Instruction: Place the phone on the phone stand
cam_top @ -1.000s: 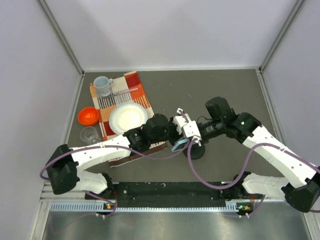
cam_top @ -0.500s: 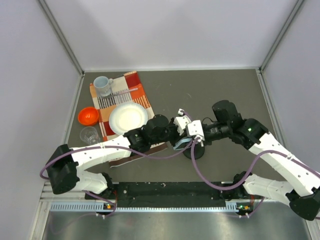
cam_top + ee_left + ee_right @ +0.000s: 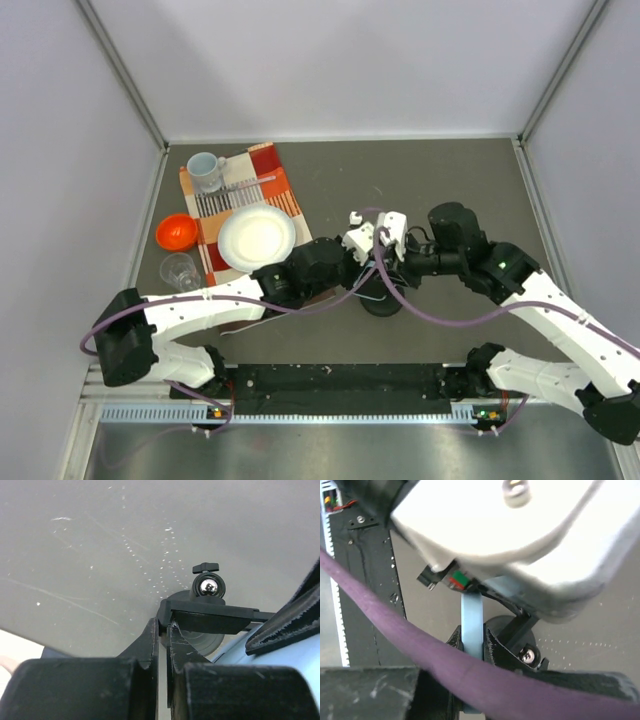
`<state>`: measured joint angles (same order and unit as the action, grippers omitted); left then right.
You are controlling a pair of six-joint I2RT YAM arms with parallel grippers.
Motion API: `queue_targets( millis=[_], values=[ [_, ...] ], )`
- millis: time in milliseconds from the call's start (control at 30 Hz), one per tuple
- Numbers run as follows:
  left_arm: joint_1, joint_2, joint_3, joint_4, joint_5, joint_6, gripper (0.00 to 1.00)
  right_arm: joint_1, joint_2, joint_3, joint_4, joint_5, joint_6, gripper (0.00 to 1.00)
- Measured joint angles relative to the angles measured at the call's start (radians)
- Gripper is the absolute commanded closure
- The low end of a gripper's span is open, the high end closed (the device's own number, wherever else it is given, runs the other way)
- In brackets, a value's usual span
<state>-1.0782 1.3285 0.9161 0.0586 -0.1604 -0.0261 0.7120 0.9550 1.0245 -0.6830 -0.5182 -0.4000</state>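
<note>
My right gripper needs to turn next, because the phone [image 3: 471, 622] is at an angle to the clip plate [image 3: 518, 631]. Then it should put the phone flat against the plate.
The phone stand [image 3: 381, 303] is a black disc base with an upright arm near the table's middle. In the left wrist view its ball joint [image 3: 207, 586] and flat black clip plate [image 3: 215, 619] show. My left gripper [image 3: 162, 629] is shut at the left end of that plate, on the phone stand, and also shows from above [image 3: 366, 278]. My right gripper [image 3: 472, 639] is shut on the phone [image 3: 471, 622], held edge-on and upright right beside the stand [image 3: 512, 632]. The phone's light blue edge shows low right in the left wrist view [image 3: 285, 667]. From above the phone's pale rim shows between the wrists, over the stand's base.
A white plate [image 3: 257, 237], mug [image 3: 206, 170] and straw lie on a striped cloth [image 3: 278, 180] at the back left. An orange bowl [image 3: 176, 232] and a clear glass [image 3: 180, 270] stand beside it. Purple cables [image 3: 440, 318] loop around the stand.
My right wrist has shifted and turned, bringing the phone from tilted flat to edge-on by the stand. My left wrist has shifted slightly right, staying at the stand.
</note>
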Motion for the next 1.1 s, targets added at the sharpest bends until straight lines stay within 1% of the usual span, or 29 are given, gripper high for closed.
queue_targets(
  millis=[167,400,467,567,667,767,867,1000,1100],
  values=[
    [-0.005,0.003,0.0,-0.005,-0.119,-0.037,1.0,0.05,0.06,0.051,-0.016,0.185,0.177,1.0],
    [-0.033,0.012,0.0,0.013,-0.196,-0.056,1.0,0.143,0.058,0.091,-0.095,0.481,0.392,1.0],
    [-0.04,0.023,0.004,0.027,-0.214,-0.059,1.0,0.168,0.062,0.105,-0.127,0.573,0.479,1.0],
    [-0.049,0.037,0.011,0.039,-0.244,-0.071,1.0,0.191,0.068,0.125,-0.172,0.702,0.66,1.0],
    [-0.053,0.049,0.019,0.043,-0.26,-0.072,1.0,0.233,0.096,0.152,-0.211,0.802,0.784,1.0],
    [-0.053,0.051,0.022,0.041,-0.27,-0.075,1.0,0.251,0.135,0.191,-0.25,0.859,0.874,1.0],
    [-0.053,0.051,0.037,0.019,-0.284,-0.086,1.0,0.266,0.193,0.257,-0.301,0.903,0.931,1.0],
    [-0.045,0.051,0.081,-0.045,-0.322,-0.129,1.0,0.277,0.27,0.349,-0.351,0.96,1.011,1.0],
    [-0.043,0.051,0.105,-0.09,-0.335,-0.154,1.0,0.285,0.285,0.365,-0.359,0.978,1.045,1.0]
  ],
)
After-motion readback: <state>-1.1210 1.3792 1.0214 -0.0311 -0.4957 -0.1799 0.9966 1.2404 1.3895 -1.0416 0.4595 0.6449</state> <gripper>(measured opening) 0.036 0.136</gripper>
